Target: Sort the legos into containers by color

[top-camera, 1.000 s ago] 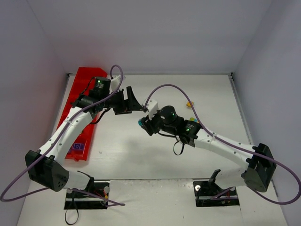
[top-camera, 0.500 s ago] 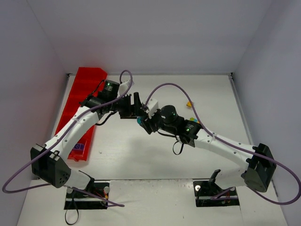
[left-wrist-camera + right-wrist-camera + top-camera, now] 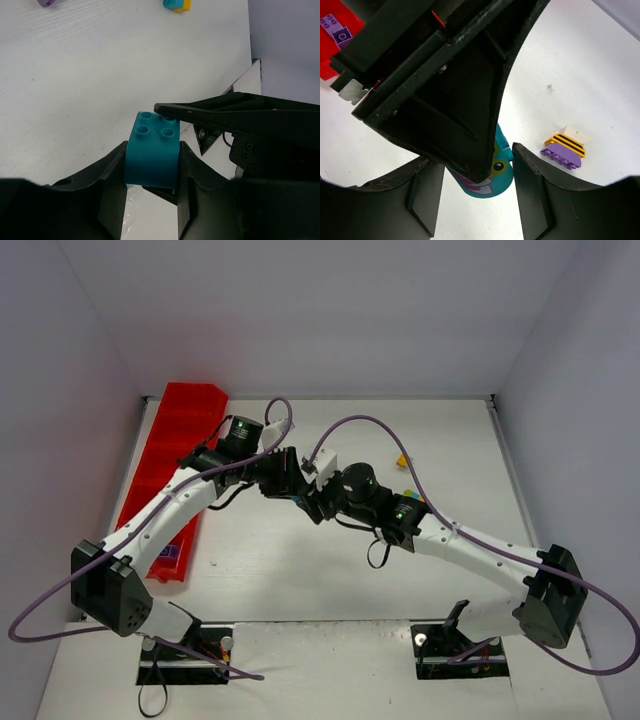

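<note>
My left gripper moves to the left in the top view next, over the tray's bare middle (image 3: 168,460), to let go, since purple legos fill the tray's nearest section.
A teal lego (image 3: 152,155) with a printed eye (image 3: 501,172) hangs above the table's middle between both grippers. My left gripper (image 3: 152,148) is shut on its two sides. My right gripper (image 3: 476,162) pinches it from the studded top and the underside; one thin finger (image 3: 210,111) lies across the studs. In the top view the two grippers (image 3: 300,492) meet tip to tip and hide the lego. The red container tray (image 3: 172,445) lies along the left edge, with purple legos (image 3: 167,554) in its nearest compartment.
A purple lego with a yellow-and-black striped piece on it (image 3: 563,146) lies on the table under my right gripper. A small yellow lego (image 3: 402,461) and mixed-colour legos (image 3: 408,494) sit behind the right arm. Another purple lego (image 3: 46,2) and a teal-yellow one (image 3: 177,4) lie farther off.
My left gripper has moved a little right and down to the right gripper and has shut on the teal lego. The right arm has held still.
</note>
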